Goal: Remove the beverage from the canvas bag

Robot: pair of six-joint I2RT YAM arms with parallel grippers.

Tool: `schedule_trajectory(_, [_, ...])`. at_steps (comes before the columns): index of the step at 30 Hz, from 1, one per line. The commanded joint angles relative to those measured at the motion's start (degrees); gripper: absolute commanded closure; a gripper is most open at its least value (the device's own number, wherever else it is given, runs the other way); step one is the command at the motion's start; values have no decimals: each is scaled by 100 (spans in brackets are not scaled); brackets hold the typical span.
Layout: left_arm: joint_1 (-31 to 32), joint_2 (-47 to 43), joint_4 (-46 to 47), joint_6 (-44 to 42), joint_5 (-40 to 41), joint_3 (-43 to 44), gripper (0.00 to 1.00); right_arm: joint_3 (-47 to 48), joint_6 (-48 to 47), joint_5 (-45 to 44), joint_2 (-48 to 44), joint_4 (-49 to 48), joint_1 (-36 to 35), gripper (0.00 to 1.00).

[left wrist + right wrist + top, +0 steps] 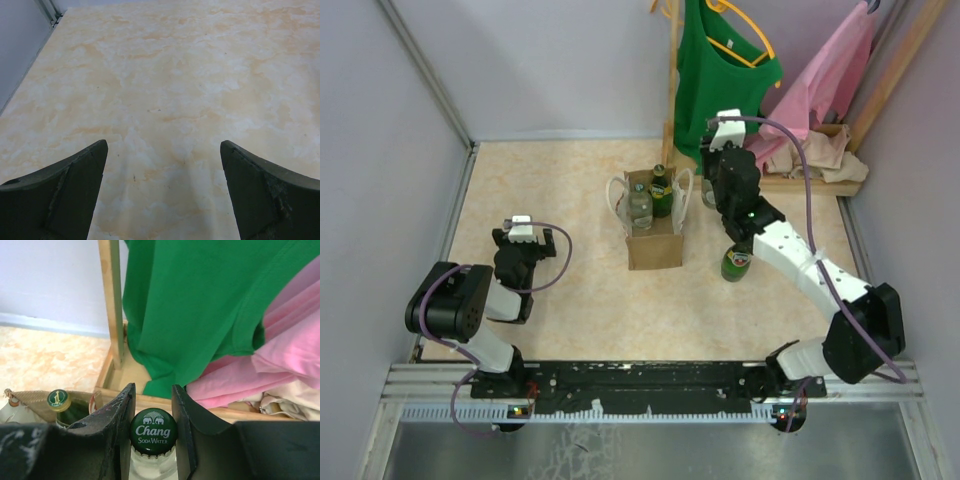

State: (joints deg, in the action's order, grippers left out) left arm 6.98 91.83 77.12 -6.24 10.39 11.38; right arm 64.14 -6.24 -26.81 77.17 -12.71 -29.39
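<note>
The right gripper lowers the clear Chang bottle straight down to the bare tabletop beside the bag next and releases it, since it already hangs outside the bag.
The tan canvas bag [653,245] stands mid-table with white handles; its edge shows in the right wrist view [30,397]. A clear bottle [640,206] and a green bottle [661,190] stand inside it; the green one's cap shows in the right wrist view [57,398]. My right gripper [713,195] is just right of the bag, and in its own view [153,388] it is shut on the neck of a clear Chang soda water bottle [153,431]. My left gripper [523,238] is open and empty over bare table [163,145], well left of the bag.
A green bottle [738,262] stands on the table under my right forearm. A wooden rack [672,90] at the back right holds a green shirt [725,70] and a pink garment [830,80]. Its low base [810,182] lies behind my right gripper. Walls close in on both sides.
</note>
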Motion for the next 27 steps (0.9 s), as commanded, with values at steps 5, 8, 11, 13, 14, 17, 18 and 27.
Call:
schedule_trajectory(5, [-24, -1, 75, 53, -64, 75, 0, 151, 227, 233, 245, -981, -6, 100])
schedule_trajectory(8, [-26, 1, 79, 49, -64, 75, 0, 68, 272, 205, 431, -1064, -6, 100])
schedule_trajectory(11, [-23, 1, 77, 46, -64, 75, 0, -114, 351, 113, 614, -1259, 14, 100])
schedule_trajectory(13, [-30, 1, 79, 45, -64, 75, 0, -240, 491, 130, 720, -1396, 41, 100])
schedule_trajectory(14, [-28, 1, 80, 47, -64, 75, 0, -302, 540, 124, 779, -1483, 53, 100])
schedule_trajectory(17, [-25, 2, 82, 50, -64, 75, 0, -464, 633, 73, 966, -1798, 81, 100])
schedule_trajectory(18, [-28, 1, 78, 48, -64, 75, 0, -515, 647, 43, 1027, -1902, 90, 100])
schedule_trajectory(27, [-30, 1, 74, 49, -64, 76, 0, -867, 714, -57, 1356, -2810, 153, 100])
